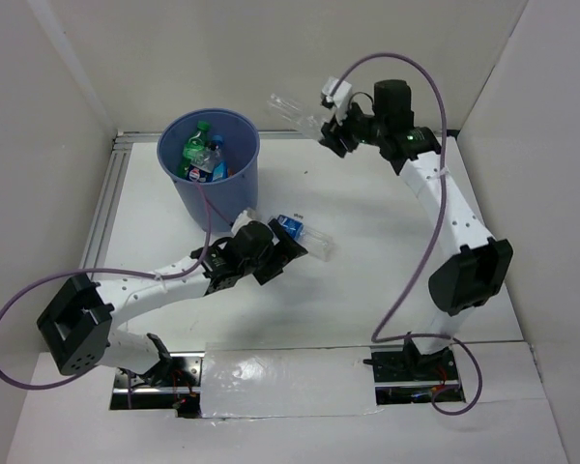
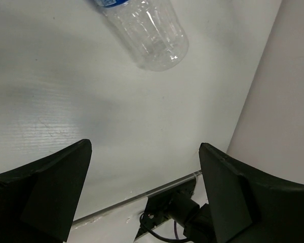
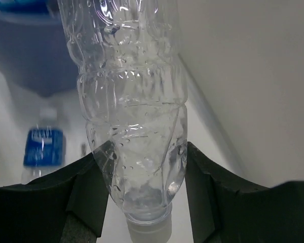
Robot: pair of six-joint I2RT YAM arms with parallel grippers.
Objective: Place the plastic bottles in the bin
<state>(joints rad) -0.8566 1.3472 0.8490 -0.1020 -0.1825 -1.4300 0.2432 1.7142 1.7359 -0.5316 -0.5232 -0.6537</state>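
Observation:
The clear bottle is still outside the bin's rim, so next my right gripper should go left in the top view to the bin's opening (image 1: pixel 215 145) (image 3: pixel 21 7) and release the clear bottle.
My right gripper (image 1: pixel 331 135) (image 3: pixel 147 152) is shut on a clear plastic bottle (image 1: pixel 292 109) (image 3: pixel 131 101) near its neck, holding it in the air by the back wall, to the right of the bin. The blue-violet bin (image 1: pixel 217 208) (image 3: pixel 30 55) stands at the back left and holds several bottles, among them a green one (image 1: pixel 195 145) and a blue-labelled one (image 1: pixel 213 166). A clear bottle with a blue label (image 1: pixel 304 237) (image 2: pixel 152 35) (image 3: pixel 43 147) lies on the table. My left gripper (image 1: pixel 288 253) (image 2: pixel 144 147) is open just short of it, with nothing between its fingers.
White walls close in the table at the back, left and right. An aluminium rail (image 1: pixel 106 208) runs along the left edge. The right arm's base and cables (image 2: pixel 177 212) show beyond the table's front edge. A purple cable (image 1: pixel 208 208) hangs in front of the bin.

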